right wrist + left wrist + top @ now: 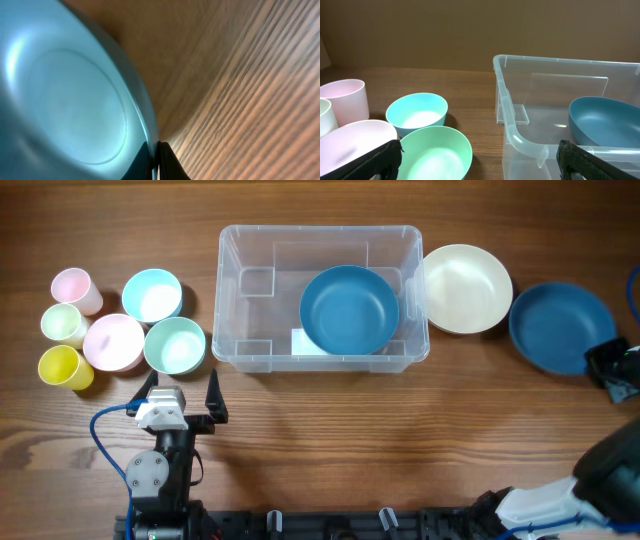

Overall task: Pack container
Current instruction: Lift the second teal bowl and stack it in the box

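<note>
Next I should lift my right gripper past the cream bowl and bring it down over the container's matching bowl, to its left in the overhead view, to release.
The large clear container (232,280) sits at the table's middle back, with one dark blue bowl (349,309) inside; it also shows in the left wrist view (520,135). A second dark blue bowl (556,325) lies at the far right. My right gripper (604,367) is shut on its near rim, and the right wrist view shows the fingers (156,159) pinching the rim of that bowl (65,95). My left gripper (183,397) is open and empty at the front left, in front of the green bowl (437,155).
A cream bowl (464,287) lies between the container and the gripped bowl. At the left stand a light blue bowl (152,294), a pink bowl (113,341), a green bowl (175,345), and pink (73,286), pale green (63,324) and yellow (62,366) cups.
</note>
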